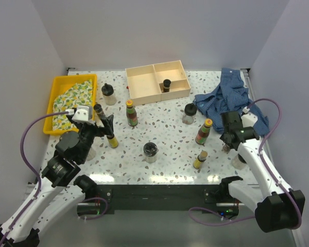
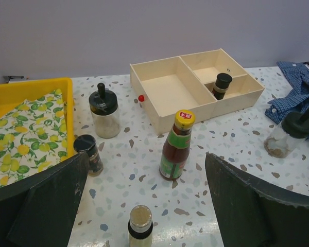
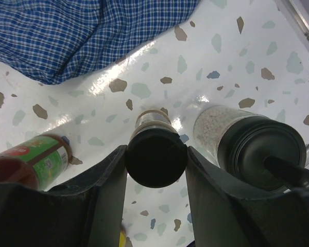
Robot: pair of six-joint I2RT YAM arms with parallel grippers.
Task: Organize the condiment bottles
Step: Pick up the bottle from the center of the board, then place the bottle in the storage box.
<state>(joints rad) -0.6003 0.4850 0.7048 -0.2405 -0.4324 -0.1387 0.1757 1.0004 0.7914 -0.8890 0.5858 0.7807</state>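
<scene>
The free space beside the boxed dark-capped bottle is outward of my right gripper, so next I should lift my gripper, carry the bottle outward and lower it there to release it.
My left gripper (image 1: 105,125) (image 2: 147,172) is open over the table. A small yellowish bottle (image 2: 140,225) (image 1: 112,140) stands between its fingers, untouched. Ahead stand a red sauce bottle with a yellow cap (image 2: 177,146) (image 1: 131,113), a small dark-capped bottle (image 2: 89,154) and a black-lidded jar (image 2: 104,111) (image 1: 108,94). My right gripper (image 1: 228,140) (image 3: 155,154) is shut on the black cap of a small bottle (image 3: 155,157). Beside that bottle stand a black-lidded jar (image 3: 250,144) (image 1: 238,160) and a red sauce bottle (image 3: 33,159) (image 1: 204,131). One dark-capped bottle (image 1: 166,85) (image 2: 221,85) stands in the cream plastic box (image 1: 144,87).
A yellow tray (image 1: 59,82) with a lemon-print cloth lies at the left. A blue checked shirt (image 1: 222,96) (image 3: 67,36) lies at the right back. More jars (image 1: 150,152) (image 1: 189,113) and a small yellow bottle (image 1: 200,160) stand mid-table.
</scene>
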